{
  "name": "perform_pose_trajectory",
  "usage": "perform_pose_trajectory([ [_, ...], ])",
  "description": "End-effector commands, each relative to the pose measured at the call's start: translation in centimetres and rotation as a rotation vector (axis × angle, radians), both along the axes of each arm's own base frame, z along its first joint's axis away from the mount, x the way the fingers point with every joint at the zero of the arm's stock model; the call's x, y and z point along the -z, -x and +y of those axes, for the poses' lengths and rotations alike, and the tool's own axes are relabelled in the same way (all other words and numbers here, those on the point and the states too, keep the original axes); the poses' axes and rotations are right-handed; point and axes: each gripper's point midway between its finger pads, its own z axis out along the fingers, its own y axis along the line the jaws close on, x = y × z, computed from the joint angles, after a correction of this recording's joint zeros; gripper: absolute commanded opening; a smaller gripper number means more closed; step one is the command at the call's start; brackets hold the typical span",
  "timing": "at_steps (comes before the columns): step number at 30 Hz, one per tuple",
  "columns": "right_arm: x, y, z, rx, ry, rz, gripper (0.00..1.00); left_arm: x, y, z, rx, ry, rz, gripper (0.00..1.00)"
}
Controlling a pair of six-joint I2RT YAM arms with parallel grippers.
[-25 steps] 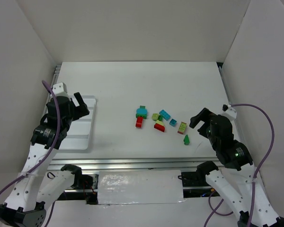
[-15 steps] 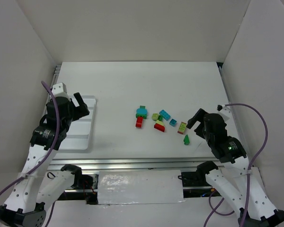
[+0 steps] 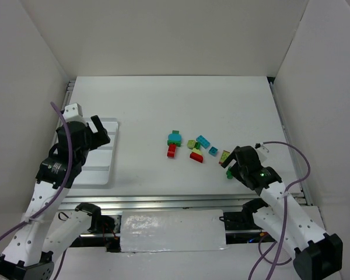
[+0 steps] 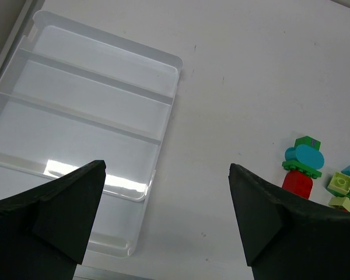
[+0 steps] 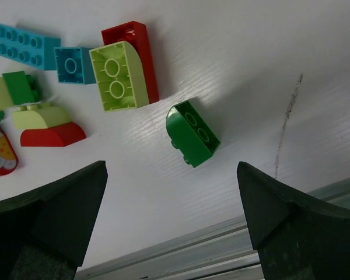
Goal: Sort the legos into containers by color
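My right gripper moves down and to the left in the top view onto the dark green brick's near end next, since it lies below on that side.
The legos lie in a loose cluster mid-table. The right wrist view shows a dark green brick lying apart from a lime brick that leans on a red one, with teal bricks beside them. My right gripper is open and empty, low over the table just on the near side of the dark green brick; it also shows in the top view. The white tray sits at the left with its compartments empty. My left gripper is open and empty above the tray's right edge.
A metal rail runs along the table's near edge just behind the right gripper. A dark scuff line marks the table right of the green brick. White walls enclose the table on three sides.
My right arm has swung left and down, bringing its open gripper close over the dark green brick. The left arm and the bricks have not moved.
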Motion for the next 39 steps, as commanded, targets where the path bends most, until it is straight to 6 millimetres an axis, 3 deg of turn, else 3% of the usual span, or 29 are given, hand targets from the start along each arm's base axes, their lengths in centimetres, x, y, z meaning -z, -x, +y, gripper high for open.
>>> perform_pose_trajectory([
  [1, 0.0, -2.0, 0.4, 0.062, -0.042, -0.053, 1.0, -1.4, 0.0, -0.3, 0.014, -0.003, -0.046, 1.0],
  [9, 2.7, -2.1, 0.7, 0.068, -0.033, 0.031, 0.99, -1.5, 0.0, -1.5, 0.078, 0.002, -0.052, 1.0],
  [15, 4.3, -2.0, 0.8, 0.051, -0.009, 0.078, 0.92, -1.5, 0.1, -1.7, 0.087, -0.001, -0.055, 1.0],
  [21, 5.0, -1.9, 2.4, -0.034, -0.059, 0.101, 0.69, -1.6, 0.1, -1.8, 0.09, -0.003, -0.06, 0.99],
  [22, 5.1, -1.9, 2.6, -0.046, -0.06, 0.1, 0.62, -1.6, 0.1, -1.8, 0.09, -0.003, -0.06, 1.0],
  [27, 5.2, -2.0, 2.8, -0.065, -0.058, 0.109, 0.56, -1.7, 0.1, -1.8, 0.093, -0.002, -0.061, 0.99],
  [34, 5.2, -2.1, 2.3, -0.064, 0.002, 0.187, 0.63, -1.7, 0.2, -1.8, 0.091, -0.003, -0.063, 1.0],
  [39, 4.6, -2.6, 1.8, -0.053, 0.037, 0.191, 0.63, -1.7, 0.2, -1.9, 0.095, -0.003, -0.064, 0.99],
])
